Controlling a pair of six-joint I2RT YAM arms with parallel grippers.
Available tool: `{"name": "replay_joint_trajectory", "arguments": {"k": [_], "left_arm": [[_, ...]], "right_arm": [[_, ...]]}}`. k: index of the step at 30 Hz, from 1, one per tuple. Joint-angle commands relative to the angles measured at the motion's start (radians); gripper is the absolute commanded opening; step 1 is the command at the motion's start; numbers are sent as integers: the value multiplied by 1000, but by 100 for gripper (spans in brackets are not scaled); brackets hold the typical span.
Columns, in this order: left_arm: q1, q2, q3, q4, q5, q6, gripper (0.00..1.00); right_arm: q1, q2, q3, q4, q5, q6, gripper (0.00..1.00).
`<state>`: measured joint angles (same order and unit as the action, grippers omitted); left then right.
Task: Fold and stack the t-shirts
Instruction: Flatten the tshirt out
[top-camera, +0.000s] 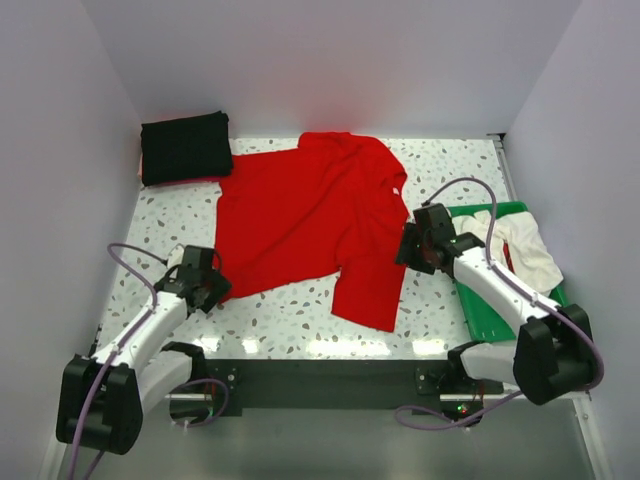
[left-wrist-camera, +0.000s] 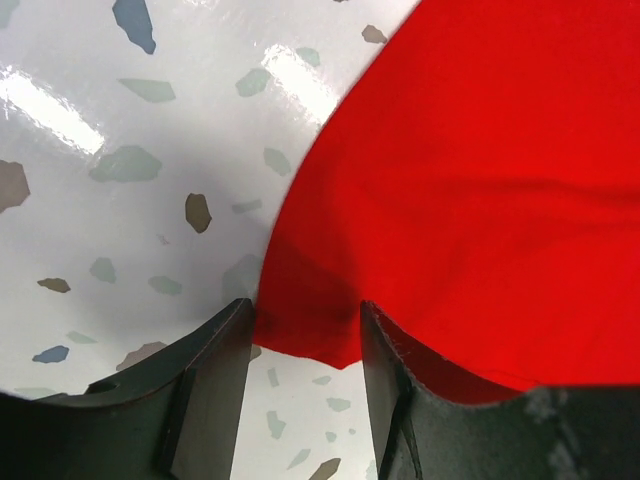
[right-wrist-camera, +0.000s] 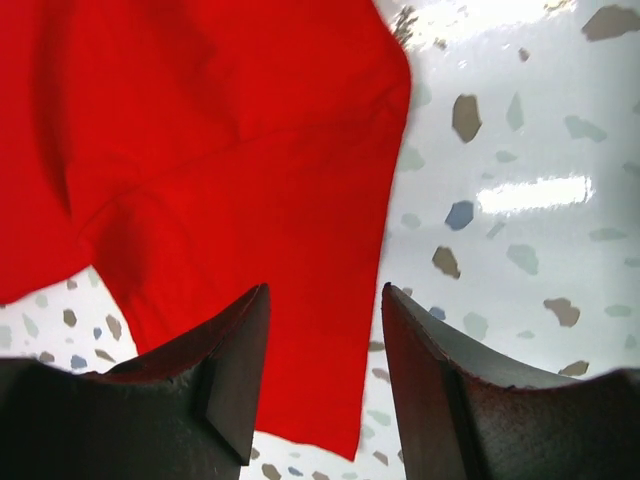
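Observation:
My left gripper has to stay low and close across the red shirt's near corner.
The red t-shirt (top-camera: 310, 215) lies spread out in the middle of the table, with one sleeve hanging toward the near edge. A black t-shirt (top-camera: 185, 147) sits folded at the far left corner. A whitish t-shirt (top-camera: 522, 243) is crumpled on the green tray at the right. My left gripper (top-camera: 214, 286) is at the red shirt's near-left corner. In the left wrist view the left gripper (left-wrist-camera: 305, 305) is open, and the red cloth (left-wrist-camera: 470, 190) lies flat below the gap. My right gripper (top-camera: 409, 249) is open at the shirt's right edge. The right wrist view shows the right gripper (right-wrist-camera: 325, 288) over the red hem (right-wrist-camera: 220, 150).
The green tray (top-camera: 490, 322) stands at the right edge under the right arm. White walls close in the table on the left, far and right sides. Speckled tabletop (top-camera: 290, 315) shows between the red shirt and the arm bases.

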<state>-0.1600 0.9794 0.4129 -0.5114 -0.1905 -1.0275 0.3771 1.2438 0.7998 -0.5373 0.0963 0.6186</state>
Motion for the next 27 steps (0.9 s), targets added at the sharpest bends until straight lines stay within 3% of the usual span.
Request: {"name": "replay_joint_trajectory", "arguments": {"k": [1, 7, 16, 27], "left_arm": [[-19, 8, -14, 5, -40, -74, 52], [-21, 45, -8, 11, -73, -68, 51], [22, 67, 29, 59, -113, 26, 1], [143, 53, 106, 85, -145, 161, 0]], "right_arm": [[-52, 26, 25, 85, -84, -43, 52], [-87, 77, 32, 109, -95, -53, 52], [-130, 172, 30, 174, -78, -30, 54], [-149, 281, 12, 333, -38, 44, 54]]}}
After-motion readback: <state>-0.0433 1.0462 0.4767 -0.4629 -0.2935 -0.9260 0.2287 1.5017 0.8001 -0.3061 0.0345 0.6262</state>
